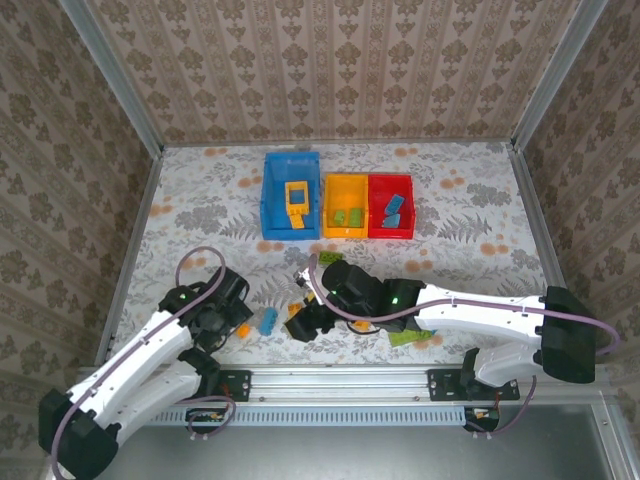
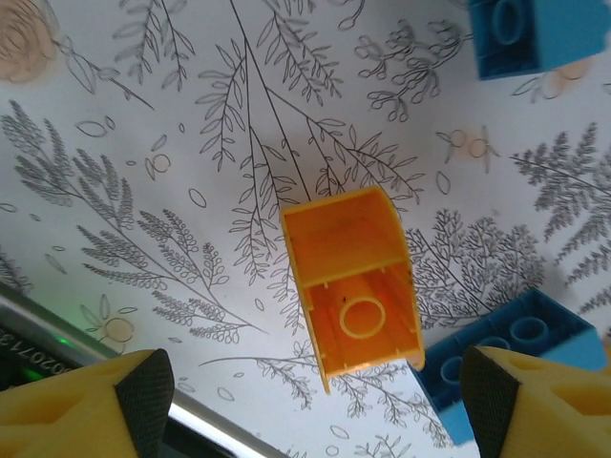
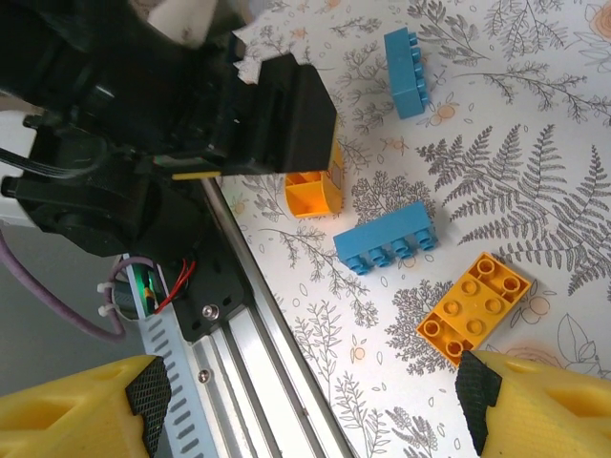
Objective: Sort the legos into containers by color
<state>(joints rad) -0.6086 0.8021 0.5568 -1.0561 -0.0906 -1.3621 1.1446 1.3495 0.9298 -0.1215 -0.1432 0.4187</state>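
My left gripper lowers its open fingers around the lego's ringed end (image 1: 243, 330) (image 2: 364, 322) next and closes, since the orange hollow lego lies below, narrower than their gap.
My left gripper (image 2: 320, 401) is open just above the table, fingers (image 2: 143, 391) wide apart. An orange hollow lego (image 2: 353, 286) lies on its side between and ahead of them, touching neither. A blue lego (image 2: 506, 348) lies by the right finger, another blue one (image 2: 535, 33) farther off. My right gripper (image 3: 310, 401) is open over the table's near edge, nothing between its fingers. An orange studded lego (image 3: 474, 305) sits by its right finger, with a long blue lego (image 3: 387, 239) beyond. The blue container (image 1: 291, 195) holds an orange frame, the yellow container (image 1: 346, 205) green legos, the red container (image 1: 391, 207) blue legos.
The metal rail (image 3: 248, 363) of the table's near edge runs under my right gripper. The left arm's black wrist (image 3: 191, 95) hangs close ahead of the right gripper. A green lego (image 1: 405, 337) lies under the right arm. Both grippers (image 1: 238, 325) (image 1: 305, 322) crowd the front centre.
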